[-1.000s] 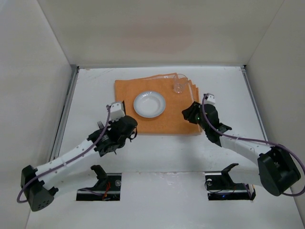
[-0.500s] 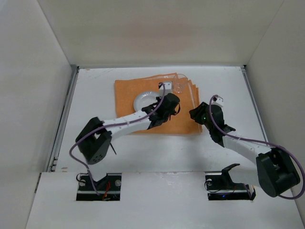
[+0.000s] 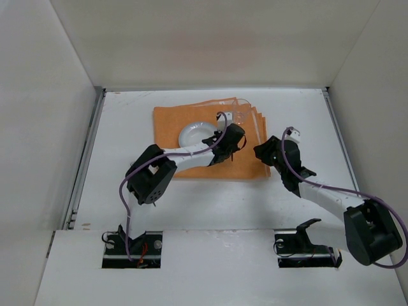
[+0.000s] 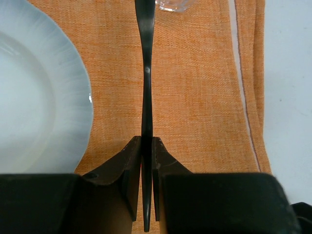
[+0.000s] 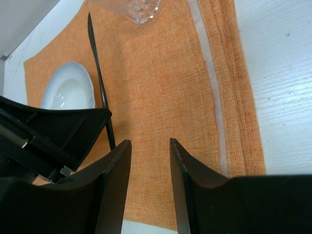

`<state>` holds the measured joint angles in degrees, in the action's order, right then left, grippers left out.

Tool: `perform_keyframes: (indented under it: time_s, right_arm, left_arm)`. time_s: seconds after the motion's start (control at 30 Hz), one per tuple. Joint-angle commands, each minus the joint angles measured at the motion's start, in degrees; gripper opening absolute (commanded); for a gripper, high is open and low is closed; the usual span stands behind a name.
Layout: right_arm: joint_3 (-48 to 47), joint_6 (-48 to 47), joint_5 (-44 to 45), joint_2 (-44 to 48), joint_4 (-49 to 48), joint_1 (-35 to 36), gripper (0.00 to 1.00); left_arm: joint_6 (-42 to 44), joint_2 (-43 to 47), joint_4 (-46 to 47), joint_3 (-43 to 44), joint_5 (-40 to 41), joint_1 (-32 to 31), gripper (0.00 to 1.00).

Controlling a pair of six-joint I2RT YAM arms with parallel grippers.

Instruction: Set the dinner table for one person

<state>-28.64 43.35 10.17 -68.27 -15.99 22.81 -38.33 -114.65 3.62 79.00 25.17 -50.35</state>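
My left gripper carries the thin black utensil down onto the mat (image 3: 169,121) beside the plate (image 3: 193,132) next, and then I open my left gripper.
The white dinner table (image 3: 121,127) carries an orange cloth mat (image 3: 169,121) with a white plate (image 3: 193,132) on it and a clear glass (image 3: 240,115) at the mat's far right. My left gripper (image 3: 233,141) is over the mat just right of the plate. In the left wrist view it (image 4: 146,141) is shut on a thin black utensil (image 4: 146,73) that points towards the glass (image 4: 173,4), with the plate (image 4: 34,97) to its left. My right gripper (image 3: 260,150) hangs open and empty (image 5: 150,144) over the mat's right part (image 5: 161,97).
White walls enclose the table on three sides, with grey metal strips (image 3: 89,153) along the left and right edges. The mat's right side lies in folded layers (image 5: 229,87). In the right wrist view the left gripper (image 5: 53,131) and its utensil (image 5: 97,63) are close on the left.
My left arm has swung from the table's left side across to the mat right of the plate, carrying the black utensil. My right gripper has shifted slightly right.
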Motion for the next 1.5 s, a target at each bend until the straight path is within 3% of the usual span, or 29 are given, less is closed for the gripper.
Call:
perform_keyframes:
  time_s: [0.0, 0.23, 0.7, 0.8, 0.93, 1.13, 1.3, 1.37, 1.47]
  right_arm:
    - [-0.1, 0.3, -0.8, -0.4, -4.0, -0.4, 0.43]
    - [0.0, 0.4, -1.0, -0.4, -4.1, -0.4, 0.43]
    - [-0.2, 0.2, -0.8, -0.9, -4.2, -0.4, 0.43]
    - [-0.1, 0.4, -1.2, -1.3, -4.6, -0.4, 0.43]
    - [0.0, 0.3, -0.9, -1.0, -4.6, -0.4, 0.43]
    - [0.0, 0.3, -0.8, -0.9, -4.6, -0.4, 0.46]
    - [0.0, 0.2, -0.7, -0.7, -4.6, -0.4, 0.46]
    - [0.0, 0.2, -0.4, -0.5, -4.6, -0.4, 0.42]
    - [-0.4, 0.1, -1.2, -0.9, -4.6, -0.1, 0.22]
  left_arm:
    - [-2.0, -0.1, 2.3, 3.3, -1.3, 0.3, 0.04]
    - [-5.6, -2.0, 1.7, 2.6, -3.1, 1.1, 0.04]
    - [-4.8, -5.2, 0.4, 3.3, -3.2, 2.8, 0.05]
    - [-4.0, -5.8, 0.2, 3.6, -3.2, 2.9, 0.08]
    - [-3.8, -5.4, 0.2, 3.4, -3.1, 2.8, 0.21]
    - [-1.8, 1.3, 0.9, 0.1, -0.8, 2.3, 0.36]
    - [3.0, 14.5, 4.1, -7.9, 1.8, 0.8, 0.39]
    - [4.6, 20.1, 6.0, -12.9, 2.5, 0.6, 0.38]
    - [4.5, 30.0, 5.6, -22.2, 5.8, 1.6, 0.33]
